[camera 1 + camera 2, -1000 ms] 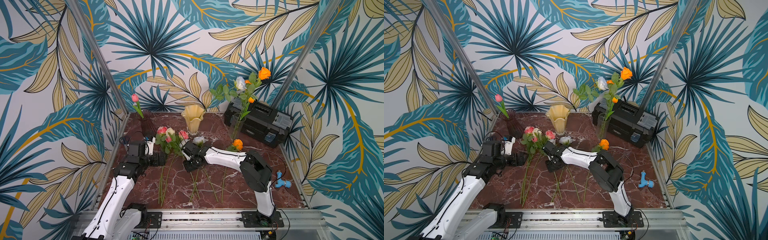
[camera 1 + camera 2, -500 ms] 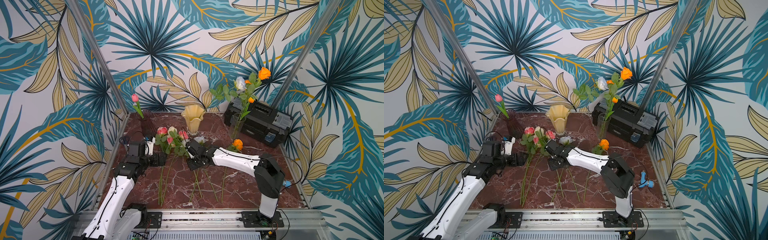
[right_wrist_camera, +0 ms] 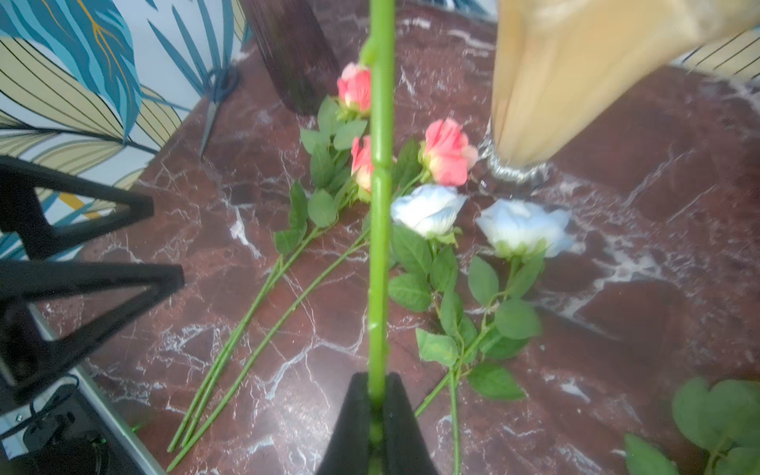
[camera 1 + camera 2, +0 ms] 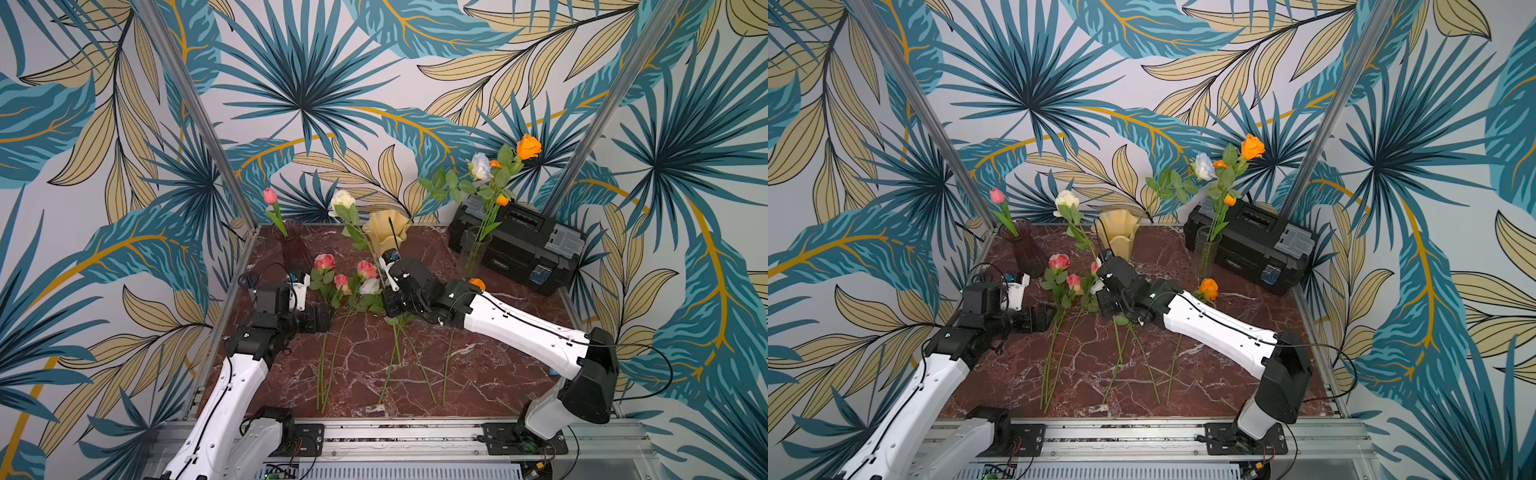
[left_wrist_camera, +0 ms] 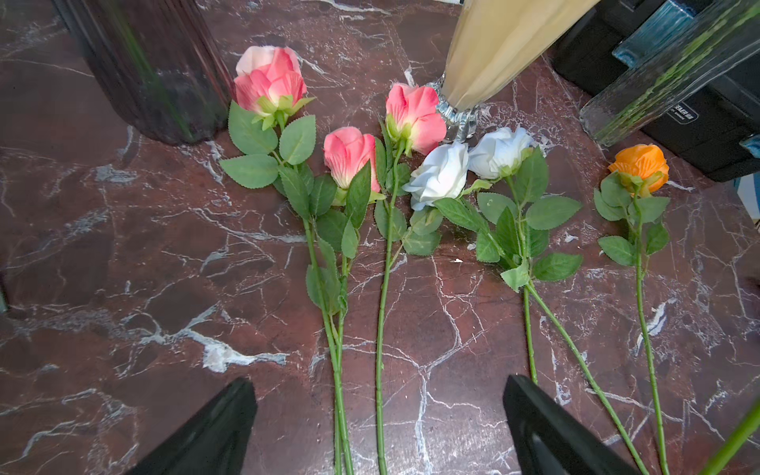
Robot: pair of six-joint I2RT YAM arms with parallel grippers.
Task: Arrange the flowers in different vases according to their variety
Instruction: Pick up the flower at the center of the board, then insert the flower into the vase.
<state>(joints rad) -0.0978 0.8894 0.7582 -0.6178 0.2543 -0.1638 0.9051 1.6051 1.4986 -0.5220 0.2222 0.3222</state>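
Observation:
The white rose's stem rises outward with my right gripper next. It then goes over the opening of the cream-yellow vase (image 4: 386,232) and down for release, since this vase stands empty.
My right gripper (image 3: 376,395) is shut on the green stem (image 3: 380,205) of a white rose (image 4: 341,198), which stands lifted beside the cream-yellow vase (image 4: 386,232); both top views show it (image 4: 1066,199). My left gripper (image 5: 378,390) is open and low over the stems at the left (image 4: 320,318). On the marble lie three pink roses (image 5: 269,80), two white roses (image 5: 442,174) and an orange rose (image 5: 639,162). The dark purple vase (image 4: 293,245) holds a pink bud (image 4: 270,195). The clear vase (image 4: 473,253) holds orange flowers (image 4: 528,146) and a white one (image 4: 480,165).
A black toolbox (image 4: 519,245) stands at the back right behind the clear vase. Scissors (image 3: 214,94) lie by the left wall near the purple vase. A metal rail (image 4: 395,432) runs along the front edge, and slanted metal posts (image 4: 199,120) rise at the back corners.
My right gripper has risen from the table with the white rose, whose head now stands high beside the cream-yellow vase. The right elbow has swung out to the right. The left arm is still.

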